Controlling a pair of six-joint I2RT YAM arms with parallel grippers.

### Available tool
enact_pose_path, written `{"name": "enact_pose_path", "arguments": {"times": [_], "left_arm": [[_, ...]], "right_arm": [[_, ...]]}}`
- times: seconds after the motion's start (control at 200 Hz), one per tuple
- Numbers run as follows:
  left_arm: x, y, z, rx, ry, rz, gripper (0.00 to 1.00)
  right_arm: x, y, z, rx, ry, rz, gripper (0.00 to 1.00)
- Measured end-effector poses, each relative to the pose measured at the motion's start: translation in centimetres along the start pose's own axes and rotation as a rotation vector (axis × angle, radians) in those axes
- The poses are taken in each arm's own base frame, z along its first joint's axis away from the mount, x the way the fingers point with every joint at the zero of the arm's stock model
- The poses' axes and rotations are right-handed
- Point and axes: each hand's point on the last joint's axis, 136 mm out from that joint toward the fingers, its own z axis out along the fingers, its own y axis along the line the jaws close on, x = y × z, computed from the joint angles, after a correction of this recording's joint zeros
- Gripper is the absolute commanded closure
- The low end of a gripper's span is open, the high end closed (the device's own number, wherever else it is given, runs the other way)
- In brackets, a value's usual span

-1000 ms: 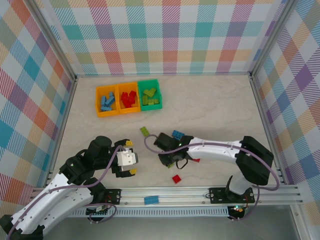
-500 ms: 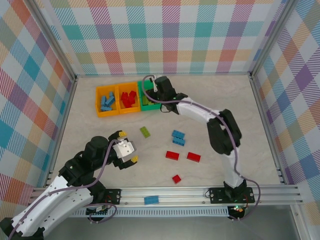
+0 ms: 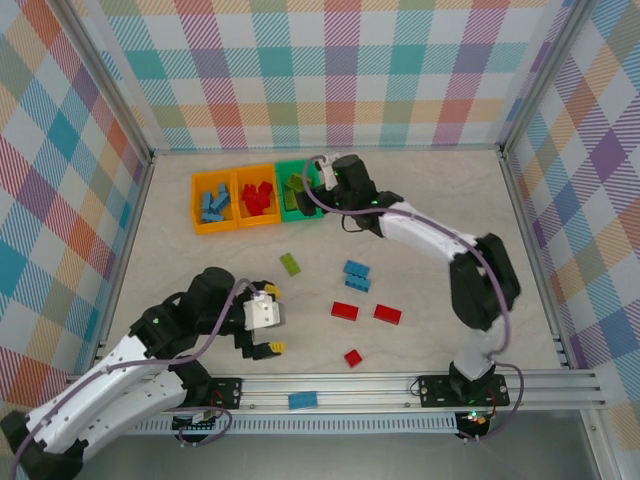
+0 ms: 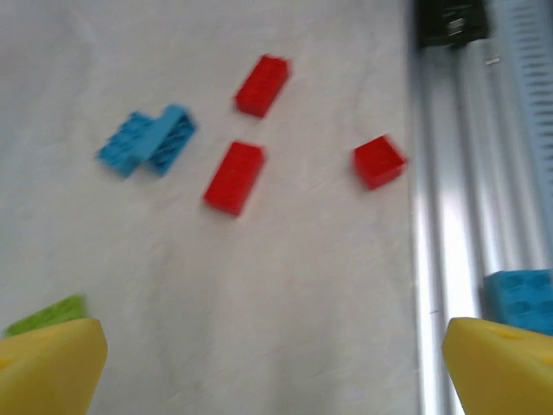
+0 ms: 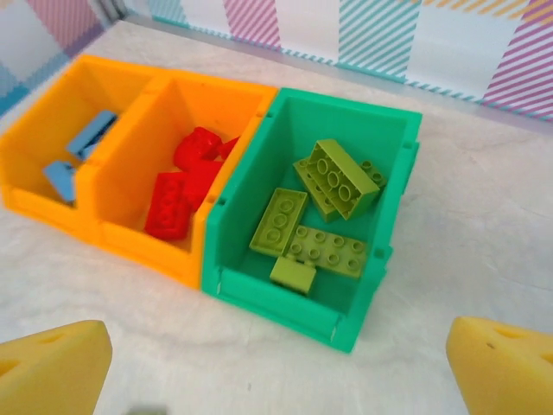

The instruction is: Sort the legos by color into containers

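Observation:
The left gripper moves back next, then comes down around the blue lego.
The containers stand in a row at the back left: an orange bin [image 3: 215, 222] with blue legos, an orange bin [image 5: 173, 251] with red legos [image 5: 177, 194], and a green bin [image 5: 285, 298] with several lime legos [image 5: 337, 177]. My right gripper [image 3: 318, 186] hovers open at the green bin with nothing between its yellow fingertips [image 5: 52, 367]. On the table lie a lime lego [image 3: 290, 264], a blue pair [image 3: 356, 274] and three red legos [image 4: 234, 177] [image 4: 262, 85] [image 4: 378, 162]. My left gripper [image 3: 275, 318] stands open and empty to their left.
A blue lego [image 3: 303, 400] lies on the metal rail [image 3: 400, 385] at the near edge, also seen from the left wrist as a blue lego [image 4: 518, 298]. Checked walls close in the table on three sides. The right arm stretches across the table's right half.
The right arm swung from the loose legos in the middle up to the green bin, and its jaws opened. The left gripper shifted slightly right and nearer.

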Motion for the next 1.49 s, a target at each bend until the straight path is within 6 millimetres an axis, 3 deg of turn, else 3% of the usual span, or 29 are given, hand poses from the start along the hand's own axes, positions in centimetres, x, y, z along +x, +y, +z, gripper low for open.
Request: {"name": "enact_pose_path", "arguments": {"times": [0.095,0.19,0.29,0.425,0.54,0.68,0.925,1.045,1.085,1.17,1.24,1.29,1.375,1.495], "left_arm": [[-1.3,-3.2,1.6,0.121,0.010,0.011,0.00],[-1.9,-6.2,3.0,0.194,0.033,0.017,0.00],[-1.7,-8.0,5.1,0.205,0.098,-0.008,0.00],[1.2,-10.4,8.2,0.192,0.278,-0.042,0.00],[2.9,-10.9,9.4,0.153,0.408,-0.106,0.00],[3.4,-11.0,10.4,0.076,0.503,-0.185,0.00],[6.0,-13.5,10.7,0.019,0.639,-0.248,0.00],[7.0,-13.3,10.5,-0.036,0.683,-0.265,0.02],[7.6,-13.0,10.6,-0.061,0.711,-0.266,0.08],[8.8,-12.8,11.2,-0.113,0.780,-0.270,0.31],[8.5,-13.0,11.4,-0.123,0.785,-0.270,0.41],[8.6,-12.7,11.3,-0.145,0.787,-0.267,0.56],[9.2,-11.8,10.8,-0.195,0.795,-0.272,0.72],[9.4,-9.9,9.5,-0.256,0.767,-0.323,0.78]], "right_arm": [[-0.7,-0.3,-3.7,0.003,-0.046,-0.005,0.00],[0.0,-0.7,-5.7,0.010,-0.058,-0.001,0.00],[1.7,-1.1,-6.2,0.016,-0.030,0.001,0.00],[3.9,-1.5,-5.9,0.024,0.020,0.003,0.00],[4.4,-1.5,-6.1,0.025,0.032,0.002,0.00],[3.9,-1.4,-7.4,0.021,0.003,0.000,0.00],[3.8,-1.2,-9.5,0.005,-0.033,-0.001,0.00],[4.5,-1.0,-9.8,-0.010,-0.025,0.002,0.00],[4.7,-0.9,-9.9,-0.013,-0.024,0.002,0.00],[4.9,-0.9,-10.6,-0.017,-0.031,0.002,0.00],[4.7,-0.9,-11.4,-0.018,-0.046,0.001,0.00],[4.4,-0.8,-11.9,-0.020,-0.062,0.000,0.00],[4.0,-0.8,-12.7,-0.019,-0.086,-0.001,0.00],[3.8,-0.8,-12.9,-0.017,-0.098,-0.003,0.00]]}}
